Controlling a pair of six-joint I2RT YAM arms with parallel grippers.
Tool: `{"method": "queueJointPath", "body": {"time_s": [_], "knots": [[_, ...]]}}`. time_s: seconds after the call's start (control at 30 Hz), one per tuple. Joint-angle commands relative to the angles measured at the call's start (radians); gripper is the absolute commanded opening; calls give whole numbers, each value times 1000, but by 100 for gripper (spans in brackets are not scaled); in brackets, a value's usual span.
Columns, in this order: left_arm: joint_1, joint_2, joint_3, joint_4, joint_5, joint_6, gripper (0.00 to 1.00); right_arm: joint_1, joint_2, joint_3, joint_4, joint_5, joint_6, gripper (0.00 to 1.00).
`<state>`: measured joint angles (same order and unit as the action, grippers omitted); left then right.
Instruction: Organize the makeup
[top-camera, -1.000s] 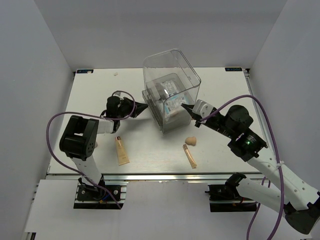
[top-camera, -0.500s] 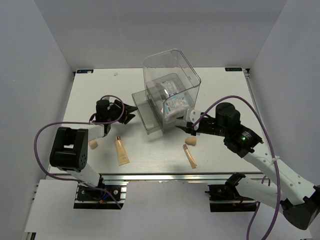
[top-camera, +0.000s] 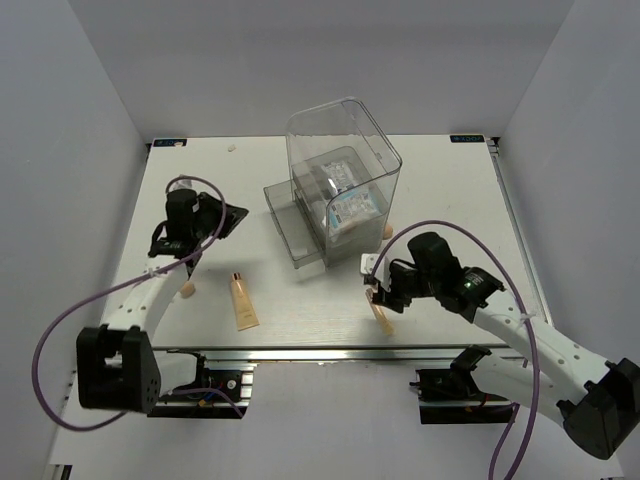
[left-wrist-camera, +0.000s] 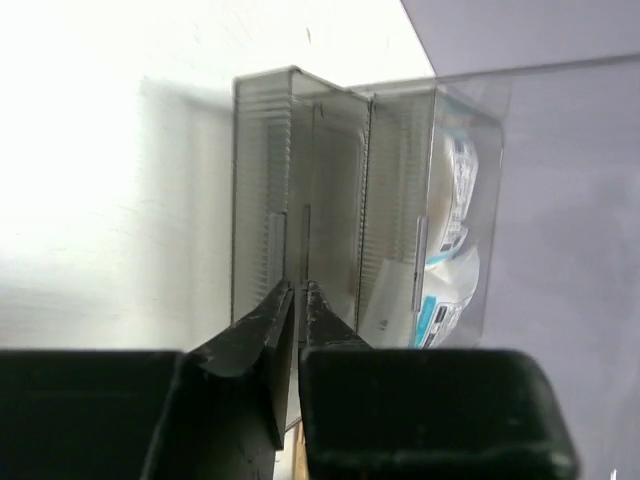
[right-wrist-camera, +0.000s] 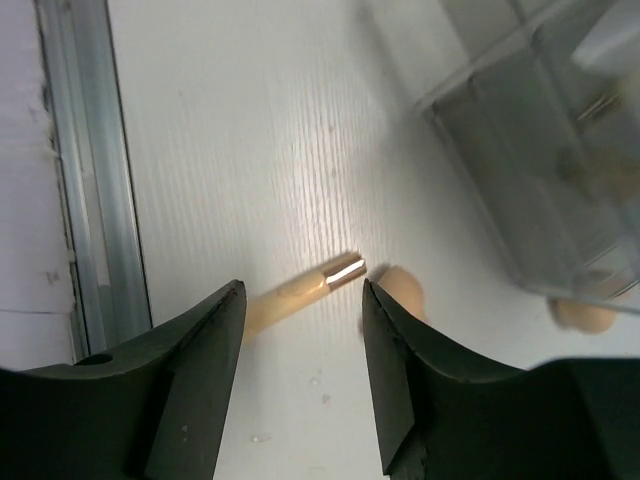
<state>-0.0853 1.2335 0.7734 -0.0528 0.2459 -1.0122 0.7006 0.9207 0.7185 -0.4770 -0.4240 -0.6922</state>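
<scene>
My right gripper should lower and shift from the tube toward the box (top-camera: 345, 150) until both fingertips are on either side of the peach sponge.
The makeup lies partly on the table. One beige tube (top-camera: 243, 302) is at the front left, and a second tube (top-camera: 383, 318) (right-wrist-camera: 300, 290) with a gold cap lies below my right gripper (top-camera: 378, 294) (right-wrist-camera: 300, 300). That gripper hovers open over it, one finger on each side. A peach sponge (right-wrist-camera: 402, 290) sits just behind its right finger. Another sponge (top-camera: 186, 290) is at the left and a third (top-camera: 387, 232) (right-wrist-camera: 585, 315) by the box's right side. White-and-blue packets (top-camera: 350, 205) (left-wrist-camera: 450, 250) lie inside the clear box (top-camera: 345, 150). My left gripper (top-camera: 226, 215) (left-wrist-camera: 298, 290) is left of the box, shut on nothing.
The box's grey drawer (top-camera: 292, 228) (left-wrist-camera: 300, 200) stands pulled out toward the front left. The table's metal front rail (right-wrist-camera: 85, 180) runs close to the right gripper. White walls enclose the table on three sides.
The drawer has come out of the box. My left gripper pulled back to the left and closed again. My right gripper left the box, dropped toward the front tube and opened.
</scene>
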Motion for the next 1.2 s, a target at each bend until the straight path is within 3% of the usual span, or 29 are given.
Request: {"method": "queueJointPath", "body": {"time_s": [0.0, 0.03, 0.07, 0.17, 0.3, 0.57, 0.7, 0.73, 0.83, 0.97, 1.17], "knots": [[47, -112, 6, -179, -83, 79, 18, -16, 19, -65, 34, 97, -3, 56], [58, -129, 1, -191, -80, 89, 23, -38, 30, -77, 35, 111, -10, 56], [73, -143, 0, -209, -80, 101, 43, -55, 41, -86, 41, 113, -24, 56], [81, -160, 21, -327, -103, 170, 68, -119, 102, -96, 67, 113, -39, 56], [82, -161, 56, -470, -151, 257, 71, -154, 213, -94, 149, 139, -82, 56], [82, -186, 104, -556, -230, 314, 72, -159, 450, -21, 239, 105, -145, 57], [82, -200, 127, -613, -286, 342, 73, -164, 546, 16, 239, 119, -139, 34], [82, -203, 130, -622, -296, 345, 72, -167, 547, 15, 242, 123, -150, 19], [82, -215, 126, -651, -326, 345, 72, -187, 515, -24, 256, 128, -194, 1], [82, -230, 92, -679, -339, 304, 66, -219, 381, -70, 229, 81, -268, 0], [82, -262, 67, -743, -434, 201, 65, -237, 88, -36, 94, -198, -345, 0]]}}
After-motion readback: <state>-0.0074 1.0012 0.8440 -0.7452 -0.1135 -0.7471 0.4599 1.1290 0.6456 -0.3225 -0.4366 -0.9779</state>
